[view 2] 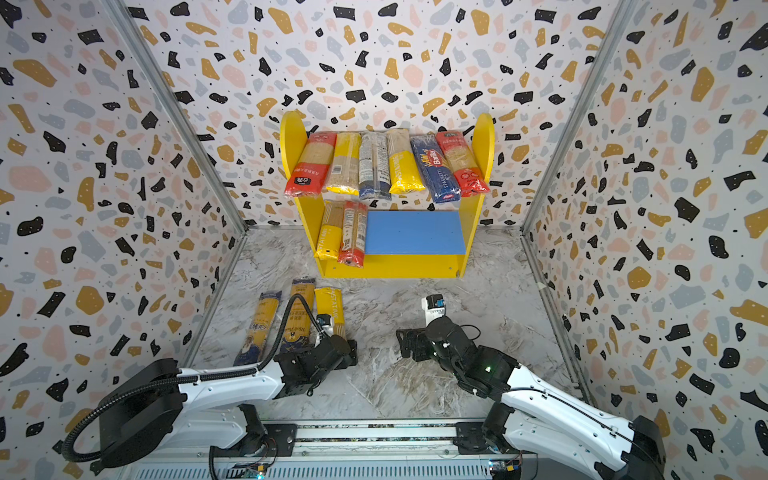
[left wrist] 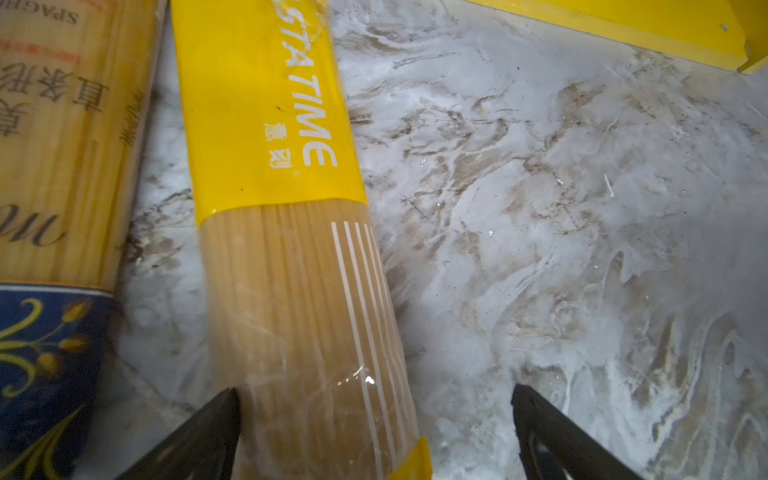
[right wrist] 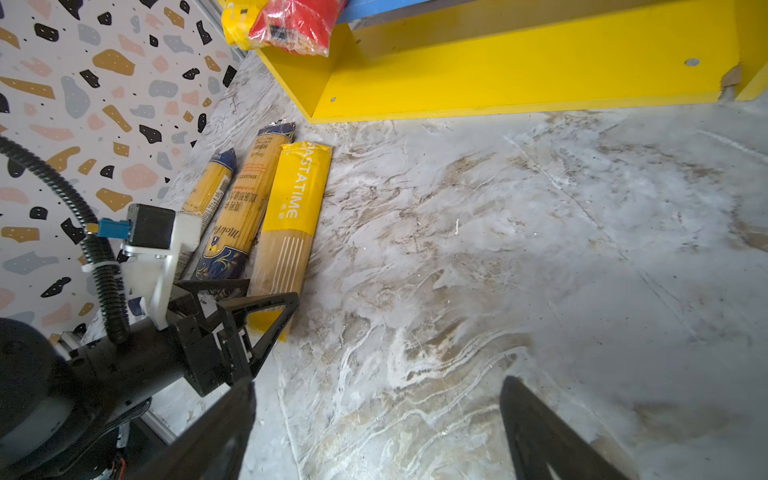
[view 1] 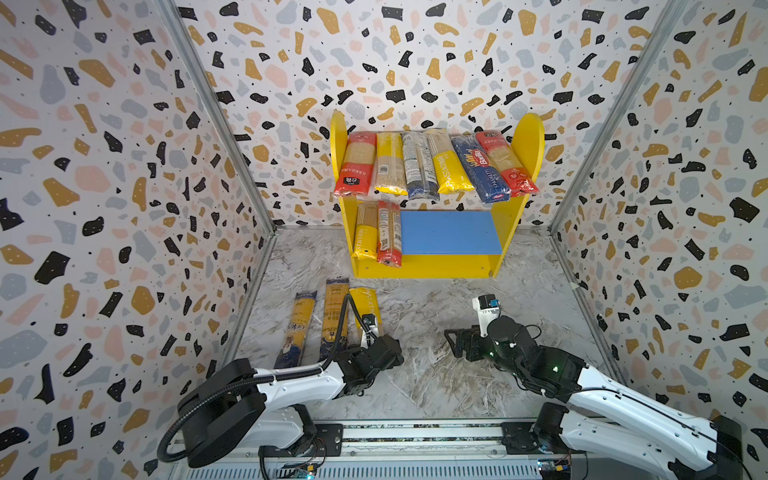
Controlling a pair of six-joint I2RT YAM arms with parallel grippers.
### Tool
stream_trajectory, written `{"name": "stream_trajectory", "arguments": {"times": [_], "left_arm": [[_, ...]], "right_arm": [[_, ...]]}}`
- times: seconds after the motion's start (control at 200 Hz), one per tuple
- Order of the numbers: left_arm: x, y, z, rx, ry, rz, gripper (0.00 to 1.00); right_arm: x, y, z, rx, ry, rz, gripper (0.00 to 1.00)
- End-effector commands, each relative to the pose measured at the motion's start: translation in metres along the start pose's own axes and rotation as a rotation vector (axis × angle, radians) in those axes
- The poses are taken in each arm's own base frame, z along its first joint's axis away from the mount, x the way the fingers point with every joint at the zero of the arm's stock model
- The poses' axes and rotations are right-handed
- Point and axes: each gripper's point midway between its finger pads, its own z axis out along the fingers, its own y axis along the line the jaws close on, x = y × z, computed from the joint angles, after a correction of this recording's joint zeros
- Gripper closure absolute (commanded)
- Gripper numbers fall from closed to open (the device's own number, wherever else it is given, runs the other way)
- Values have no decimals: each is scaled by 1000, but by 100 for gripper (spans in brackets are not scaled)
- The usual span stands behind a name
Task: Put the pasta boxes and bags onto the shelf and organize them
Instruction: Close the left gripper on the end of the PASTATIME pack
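Observation:
I next need to lower my left gripper onto the PASTATIME bag's near end just below and close: its open fingers already straddle the bag.
Three pasta bags lie side by side on the marble table at the left: two blue-gold ones (view 1: 299, 328) (view 1: 334, 311) and a yellow PASTATIME bag (view 1: 363, 303) (left wrist: 286, 291). My left gripper (left wrist: 374, 419) (right wrist: 266, 293) is open and straddles the near end of the PASTATIME bag, one finger close beside it, the other well clear. The shelf (view 1: 528, 141) stands at the back. Several bags fill its upper tier (view 1: 432, 166). A yellow bag (view 1: 365, 230) and a red bag (view 1: 389, 235) lie at the left of the blue lower board (view 1: 451, 232). My right gripper (right wrist: 378, 386) (view 1: 451, 343) is open over bare marble.
Terrazzo-patterned walls (view 1: 124, 166) close in both sides and the back. A metal rail (view 1: 415, 432) carrying both arm bases runs along the front. The left arm's black cable hose (view 1: 345, 316) arches over the middle bag.

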Motion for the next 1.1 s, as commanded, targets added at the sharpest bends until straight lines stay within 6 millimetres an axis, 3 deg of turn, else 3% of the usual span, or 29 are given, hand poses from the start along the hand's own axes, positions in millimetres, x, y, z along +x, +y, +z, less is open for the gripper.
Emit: {"name": "stream_trajectory", "arguments": {"times": [0.0, 0.135, 0.285, 0.551, 1.096], "left_arm": [[-17, -6, -10, -8, -52, 5, 0], [-28, 10, -19, -78, -106, -9, 0], [-29, 16, -14, -120, -123, -11, 1], [-16, 10, 10, -153, -99, 14, 0], [12, 30, 41, -204, -51, -22, 1]], "right_arm": [[0, -5, -4, 11, 3, -18, 8], [-2, -7, -3, 12, 3, -23, 8], [-5, -6, -1, 4, 0, -24, 8], [-10, -10, -9, 16, -11, -29, 8], [-15, -22, -21, 28, -34, -16, 8]]}}
